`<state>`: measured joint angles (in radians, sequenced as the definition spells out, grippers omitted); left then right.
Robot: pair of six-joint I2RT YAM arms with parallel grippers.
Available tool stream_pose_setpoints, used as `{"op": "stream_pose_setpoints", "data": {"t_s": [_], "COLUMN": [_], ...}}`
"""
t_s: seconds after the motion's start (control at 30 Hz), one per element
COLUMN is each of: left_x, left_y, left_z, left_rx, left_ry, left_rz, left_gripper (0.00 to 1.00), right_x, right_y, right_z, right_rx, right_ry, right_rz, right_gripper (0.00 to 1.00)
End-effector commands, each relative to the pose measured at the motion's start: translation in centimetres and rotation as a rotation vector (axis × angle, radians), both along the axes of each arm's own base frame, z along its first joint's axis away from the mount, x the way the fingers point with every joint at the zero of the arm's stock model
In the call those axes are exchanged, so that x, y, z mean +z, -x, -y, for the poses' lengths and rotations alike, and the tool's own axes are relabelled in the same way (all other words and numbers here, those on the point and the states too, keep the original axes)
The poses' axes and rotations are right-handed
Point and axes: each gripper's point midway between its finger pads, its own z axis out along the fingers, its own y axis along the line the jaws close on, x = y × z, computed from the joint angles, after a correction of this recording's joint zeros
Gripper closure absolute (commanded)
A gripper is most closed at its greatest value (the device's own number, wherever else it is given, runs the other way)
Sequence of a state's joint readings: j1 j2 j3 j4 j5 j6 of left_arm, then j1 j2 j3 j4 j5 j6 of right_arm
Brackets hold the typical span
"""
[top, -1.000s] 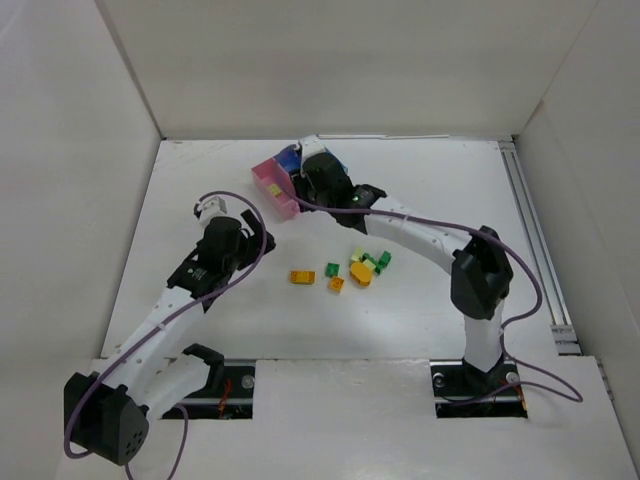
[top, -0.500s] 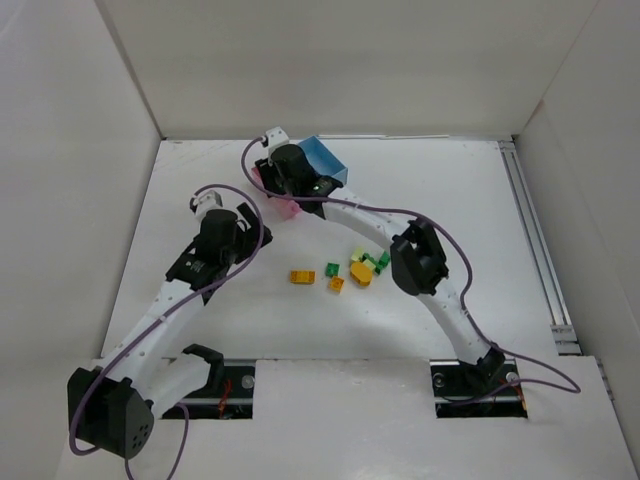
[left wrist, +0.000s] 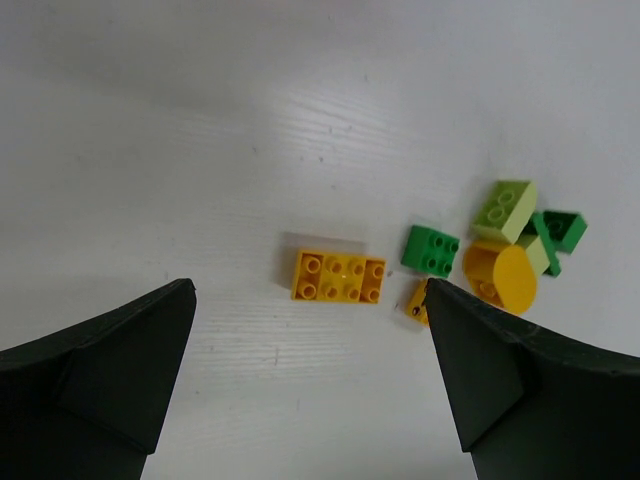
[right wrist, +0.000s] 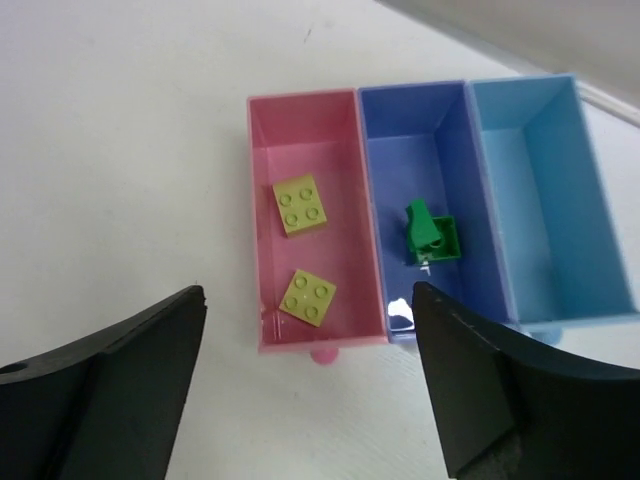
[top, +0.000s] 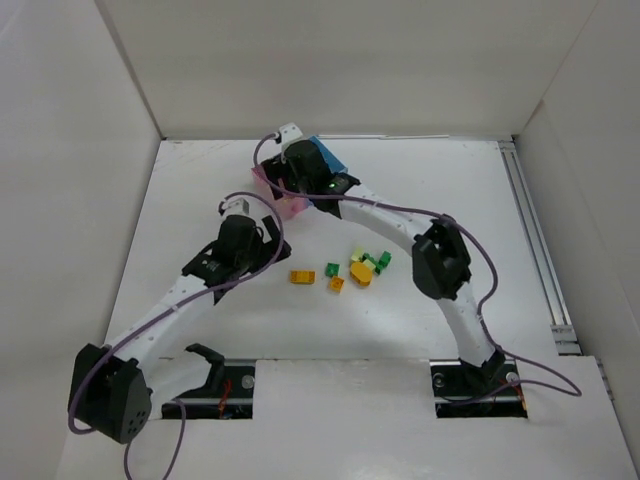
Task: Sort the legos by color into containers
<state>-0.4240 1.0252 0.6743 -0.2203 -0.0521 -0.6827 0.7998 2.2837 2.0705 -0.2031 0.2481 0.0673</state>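
Below my left gripper and to its right in the top view lies the orange-yellow brick (top: 302, 277): I will lower its fingers that way, since bare table surrounds it.
Loose legos lie mid-table: an orange-yellow brick (top: 302, 277) (left wrist: 338, 277), a dark green one (top: 332, 270) (left wrist: 431, 249), a round orange-yellow piece (top: 361, 274) (left wrist: 500, 278), and pale yellow-green (left wrist: 504, 208) and green ones (top: 380, 261) beside it. My left gripper (top: 268, 246) (left wrist: 308, 290) is open, just short of the orange-yellow brick, holding nothing. The right gripper (top: 282, 178) (right wrist: 309, 292) hangs open and empty above the containers. The pink bin (right wrist: 253, 220) holds two pale yellow-green bricks (right wrist: 302, 205). Dark green bricks (right wrist: 430, 235) lie in the purple-blue bin (right wrist: 420, 140). No brick shows in the light blue bin (right wrist: 540, 200).
White walls close in the table at the back and on both sides. A metal rail (top: 535, 250) runs along the right edge. In the top view the right arm (top: 440, 260) arches over the loose legos and hides most of the bins.
The right gripper has swung left over the pink bin and opened. The left arm has moved right, toward the loose legos.
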Motion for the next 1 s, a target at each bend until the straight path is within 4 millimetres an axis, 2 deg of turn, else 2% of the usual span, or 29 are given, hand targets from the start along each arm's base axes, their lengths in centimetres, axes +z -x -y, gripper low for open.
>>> {"op": "stream_pose_setpoints", "data": {"t_s": [0.0,0.03,0.1,0.13,0.17,0.2,0.23,0.27,0.33,0.37,0.57,0.63,0.67,0.87,0.97], "left_x": [-1.6,-1.9,-3.4,-3.9,-4.6,-5.4,-5.9,-6.4,-7.3,-7.6,-8.9,-8.6,-9.2,-9.4,-9.4], "left_y": [0.9,0.8,1.5,1.7,2.0,1.9,2.2,2.3,2.6,2.6,2.0,1.5,1.2,2.1,2.1], "left_z": [2.6,3.1,4.6,5.1,5.4,5.6,5.9,5.8,6.2,6.0,6.1,6.4,6.0,7.2,7.3], "left_rx": [-0.127,-0.139,-0.207,-0.223,-0.237,-0.24,-0.25,-0.257,-0.289,-0.293,-0.328,-0.323,-0.301,-0.368,-0.361], "left_ry": [-0.05,-0.055,-0.08,-0.086,-0.097,-0.118,-0.138,-0.152,-0.185,-0.205,-0.271,-0.298,-0.346,-0.371,-0.365], "left_rz": [-0.024,-0.021,-0.058,-0.069,-0.087,-0.109,-0.117,-0.128,-0.138,-0.14,-0.145,-0.145,-0.152,-0.158,-0.16], "left_gripper": [0.01,0.01,0.01,0.01,0.01,0.01,0.01,0.01,0.01,0.01,0.01,0.01,0.01,0.01,0.06], "right_x": [7.3,9.2,8.6,5.9,7.1,6.7,4.6,5.5,4.9,4.0,4.0,4.0,4.0,3.5,4.0], "right_y": [0.0,0.6,1.1,1.1,1.8,2.3,2.5,3.1,3.6,3.9,4.8,4.9,4.9,4.6,4.5], "right_z": [4.9,6.5,8.8,11.3,12.7,13.5,15.5,16.4,17.5,18.2,18.3,18.2,18.2,18.5,18.8], "right_rx": [-0.074,-0.092,-0.1,-0.131,-0.134,-0.116,-0.146,-0.146,-0.157,-0.165,-0.135,-0.125,-0.125,-0.141,-0.157], "right_ry": [-0.085,-0.128,-0.145,-0.122,-0.16,-0.173,-0.155,-0.167,-0.163,-0.143,-0.133,-0.136,-0.136,-0.117,-0.117], "right_rz": [0.083,0.084,0.038,-0.018,-0.024,-0.05,-0.094,-0.086,-0.092,-0.105,-0.105,-0.109,-0.109,-0.106,-0.093], "right_gripper": [0.1,0.07,0.04,0.04,0.04,0.04,0.04,0.04,0.03,0.03,0.03,0.03,0.03,0.03,0.03]}}
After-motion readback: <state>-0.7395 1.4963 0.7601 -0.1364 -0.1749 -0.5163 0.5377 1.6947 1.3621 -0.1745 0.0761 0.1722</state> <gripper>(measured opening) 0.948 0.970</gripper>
